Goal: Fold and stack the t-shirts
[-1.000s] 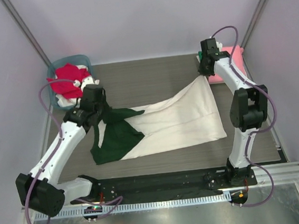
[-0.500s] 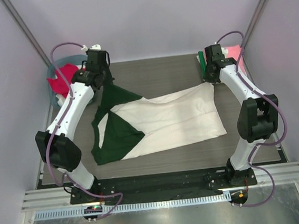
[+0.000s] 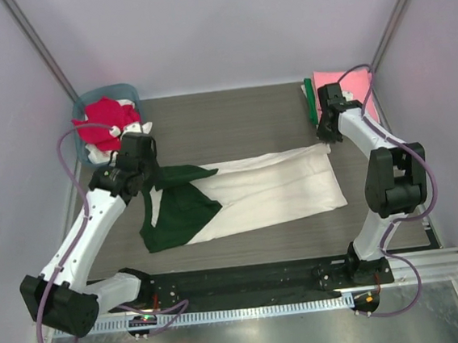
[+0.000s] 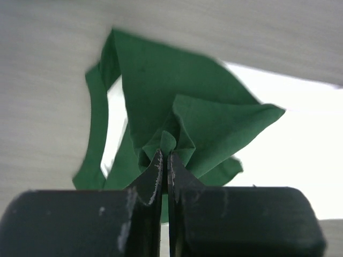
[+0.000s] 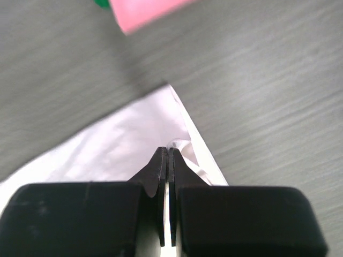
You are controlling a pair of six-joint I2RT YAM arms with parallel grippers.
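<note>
I will move my right gripper slightly back, lower it and release there, since the lower cream layer [image 3: 323,167] lies spread on the near side of the pinched corner.
A cream t-shirt [image 3: 271,188] with dark green sleeves [image 3: 180,213] is stretched across the middle of the table. My left gripper [image 3: 152,177] is shut on a bunched fold of the green shoulder; in the left wrist view the green cloth [image 4: 161,91] puckers out from the closed gripper [image 4: 164,153]. My right gripper [image 3: 326,140] is shut on the shirt's far right cream corner. The right wrist view shows the cream cloth [image 5: 123,144] pinched at the gripper [image 5: 168,150]. Any print on the shirt is hidden.
A round teal basket [image 3: 128,90] at the back left holds red [image 3: 99,123] and white shirts. A folded pink shirt [image 3: 342,86] with a green one [image 3: 310,99] beside it lies at the back right, just beyond my right gripper. Frame posts rise at both back corners.
My left arm swung to the far side with the green shoulder, then came back toward the near left. My right gripper drew the cream corner nearer and lower. The shirt now lies flatter.
</note>
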